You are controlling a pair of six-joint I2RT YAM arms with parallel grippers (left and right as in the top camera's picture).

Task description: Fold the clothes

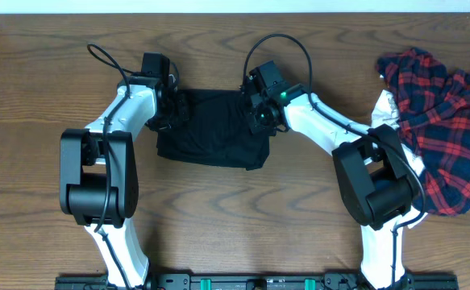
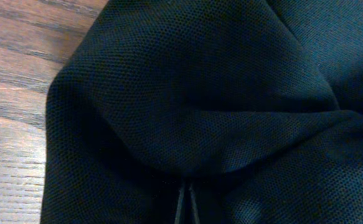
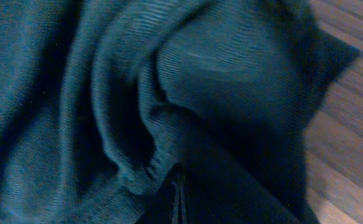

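I will next move my right gripper across toward the plaid shirt and lift it off the cloth, and then I will open the gripper above the garment's edge [image 1: 267,137] [image 3: 298,155].
A black garment [image 1: 212,127] lies folded into a rough rectangle at the middle of the wooden table. My left gripper [image 1: 175,107] is at its left upper edge, shut on the fabric. My right gripper [image 1: 256,109] is at its right upper edge, also shut on the fabric. In the left wrist view the black mesh cloth [image 2: 193,93] fills the frame and bunches into the closed jaws [image 2: 185,193]. In the right wrist view the cloth [image 3: 106,93] is creased and gathered at the closed jaws [image 3: 177,183].
A red and navy plaid shirt [image 1: 444,113] lies crumpled in a heap at the right side of the table, beside my right arm's base. Bare wood [image 1: 235,217] shows in front of the black garment.
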